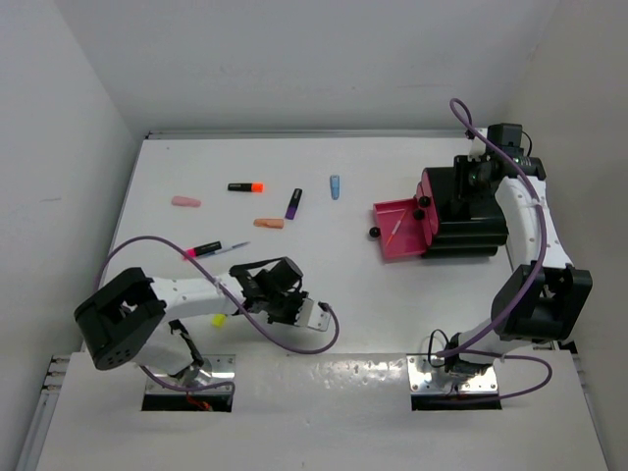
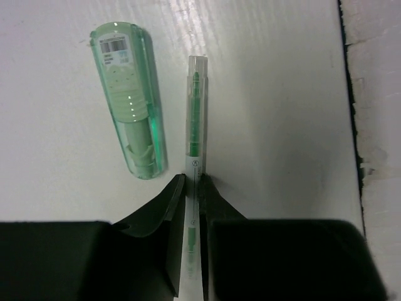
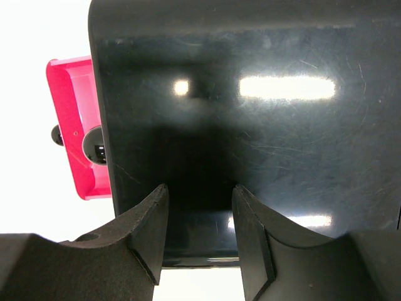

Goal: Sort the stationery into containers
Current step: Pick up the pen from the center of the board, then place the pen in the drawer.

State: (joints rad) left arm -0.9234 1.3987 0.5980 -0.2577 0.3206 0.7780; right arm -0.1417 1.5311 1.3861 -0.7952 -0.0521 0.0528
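Observation:
I will next lift the pen with my left gripper and carry it outward over the pulled-out magenta drawer, beside the thin item that is already in the drawer.
My left gripper (image 2: 194, 183) is shut on a thin clear pen with green ink (image 2: 195, 125) that lies on the table. A stubby mint piece (image 2: 130, 119) lies just left of the pen. From above, the left gripper (image 1: 292, 306) is low at the table's near left. More stationery lies beyond it: a pink piece (image 1: 185, 202), an orange-tipped highlighter (image 1: 245, 186), a purple-tipped one (image 1: 293, 203), a blue piece (image 1: 335, 186), an orange piece (image 1: 268, 223) and a pink-tipped pen (image 1: 206, 249). My right gripper (image 3: 199, 194) is open over the top of the black box (image 3: 250, 125), holding nothing.
The black box (image 1: 471, 221) stands at the right with one magenta drawer (image 1: 400, 235) pulled out toward the middle; a thin item lies in it. Round black knobs (image 1: 374, 233) face left. A yellow bit (image 1: 218, 319) shows under the left arm. Purple cables loop near both bases.

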